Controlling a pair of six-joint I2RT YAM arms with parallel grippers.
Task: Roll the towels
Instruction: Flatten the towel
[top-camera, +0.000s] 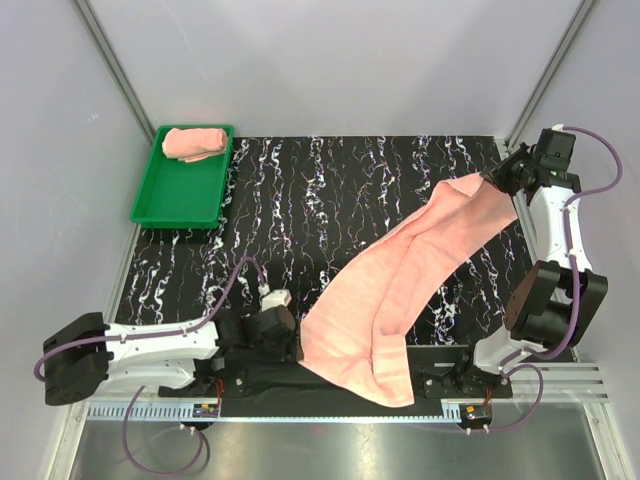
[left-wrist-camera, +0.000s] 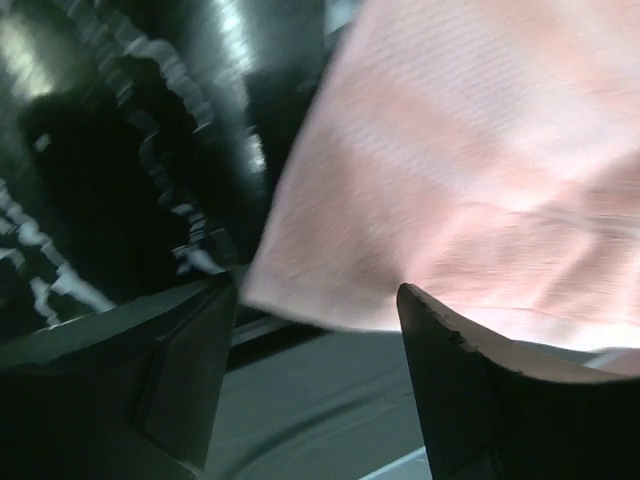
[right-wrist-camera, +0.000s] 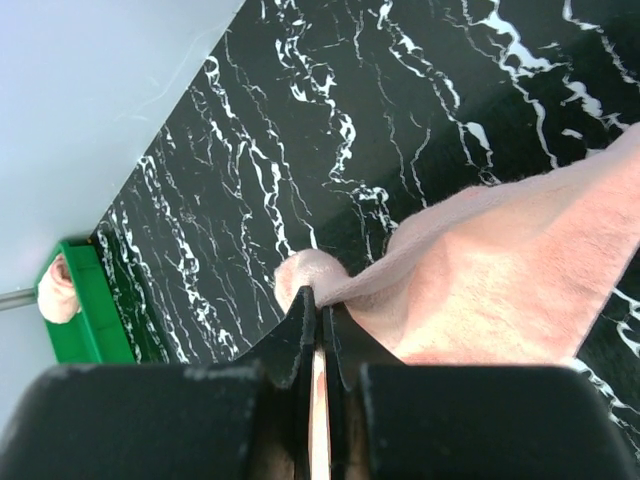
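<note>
Next, my right gripper rises, then goes back and down toward the table, because the towel slants diagonally and its near end overhangs the table's front edge.
A long salmon-pink towel (top-camera: 400, 290) stretches diagonally from the near table edge up to the far right. My right gripper (top-camera: 497, 180) is shut on its far corner, with the cloth (right-wrist-camera: 480, 270) pinched between the fingertips (right-wrist-camera: 322, 305) and lifted off the table. The towel's near end drapes over the front edge. My left gripper (top-camera: 275, 325) rests low just left of that near end, still part open, with the towel's near corner between its fingers (left-wrist-camera: 445, 340), which are closing on it. A second towel (top-camera: 195, 142), rolled, lies in the green tray (top-camera: 180, 195).
The green tray (right-wrist-camera: 85, 310) sits at the far left corner of the black marbled table (top-camera: 300, 200). Grey walls close in the left, back and right sides. A metal rail (top-camera: 330, 412) runs along the near edge between the arm bases.
</note>
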